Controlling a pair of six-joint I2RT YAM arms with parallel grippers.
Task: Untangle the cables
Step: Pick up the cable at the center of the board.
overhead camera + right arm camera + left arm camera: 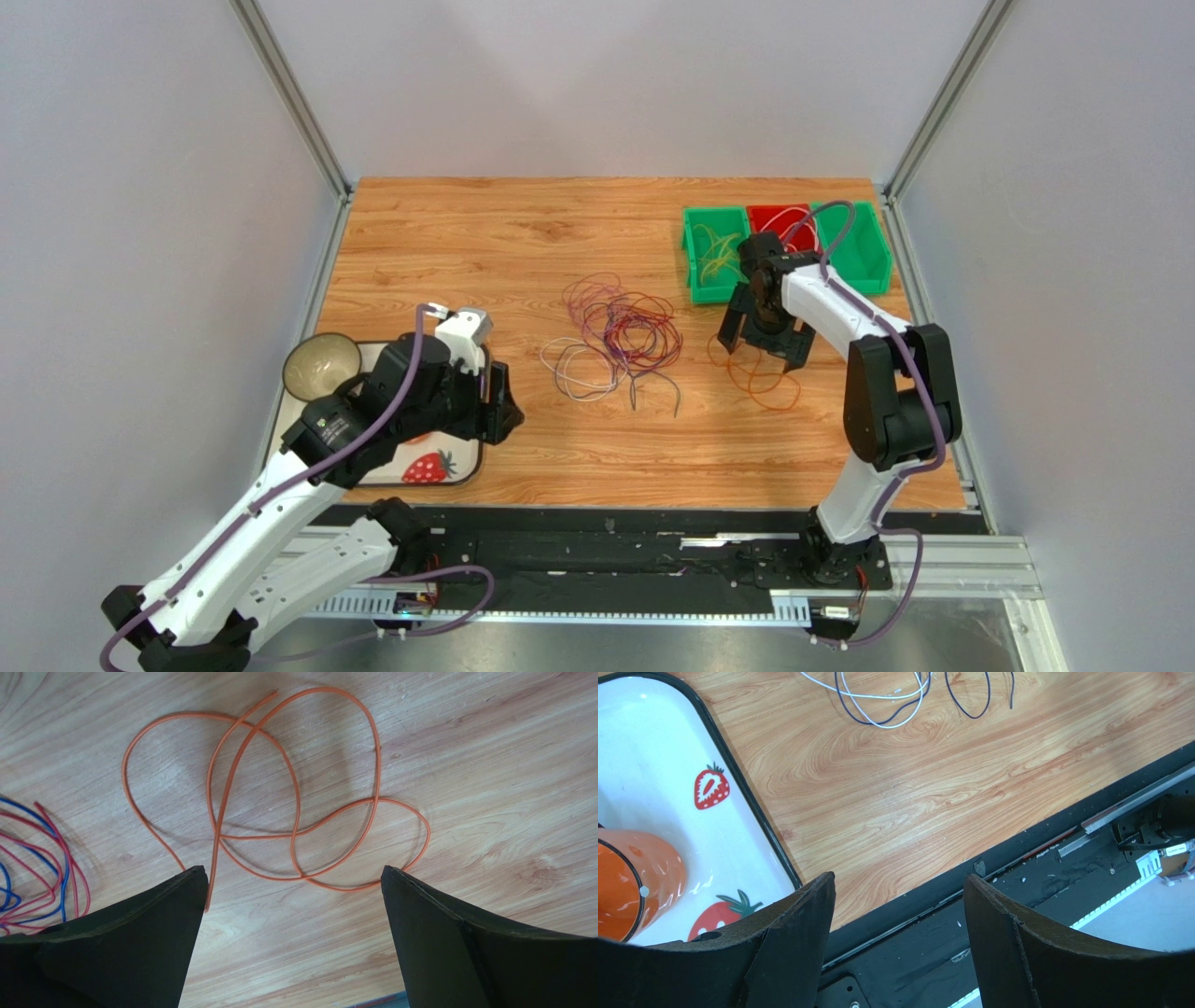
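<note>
I need to lower my right gripper next, moving it slightly away from the tangle, onto that crossing of the orange loops point(758, 389) point(302, 876), because pieces of the orange cable cross between my open fingers.
The cables point(617, 336) lie as a loose tangle of purple, red and white loops in the middle of the wooden table. One orange cable point(765, 381) lies apart from it on the right, spread in open loops point(378, 756) on the wood. My right gripper point(765, 336) hovers just over it, open point(295, 875), with nothing between the fingers; one end of the orange cable lies beside the left fingertip. My left gripper point(498, 413) is open point(899, 882) and empty over the table's near edge, left of the tangle. White and dark loops point(878, 698) show at the top of the left wrist view.
A white strawberry-print tray point(421, 469) with a bowl point(320, 367) on it sits at the left under the left arm. Green bins point(716, 252) and a red bin point(779, 224) holding sorted cables stand at the back right. Red and blue strands point(70, 855) lie left of the right gripper.
</note>
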